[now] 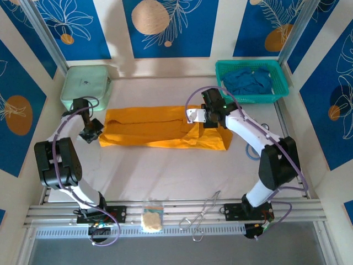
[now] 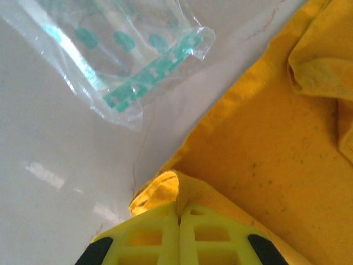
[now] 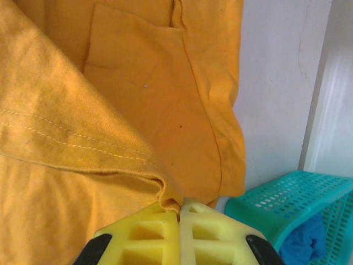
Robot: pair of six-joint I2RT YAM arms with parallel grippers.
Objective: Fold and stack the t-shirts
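Note:
The mustard-orange t-shirt's far edge (image 3: pixel 234 163) lies outward and below. The right gripper carries the lifted hem outward next, lowers it there and releases, flattening its raised fold.
The mustard-orange t-shirt (image 1: pixel 160 128) lies as a long folded strip across the middle of the table. My left gripper (image 1: pixel 91 132) is shut on its left corner, and a pinch of the orange cloth (image 2: pixel 182 190) shows between the yellow fingers (image 2: pixel 149 237). My right gripper (image 1: pixel 205 117) is shut on the shirt's hemmed edge (image 3: pixel 165 193) near the right end, the cloth lifted into a fold. Deep blue t-shirts (image 1: pixel 248 81) are heaped in the teal basket (image 1: pixel 252 99); a blue piece (image 3: pixel 306 243) shows through its mesh.
A pale mint-green pouch (image 1: pixel 85 85) sits at the back left; its clear plastic with green print (image 2: pixel 127 49) lies close to the left gripper. Metal tongs (image 1: pixel 203 216) and a small packet (image 1: pixel 152 218) rest on the front rail. The basket's wall (image 3: pixel 287 201) stands just right of the right gripper.

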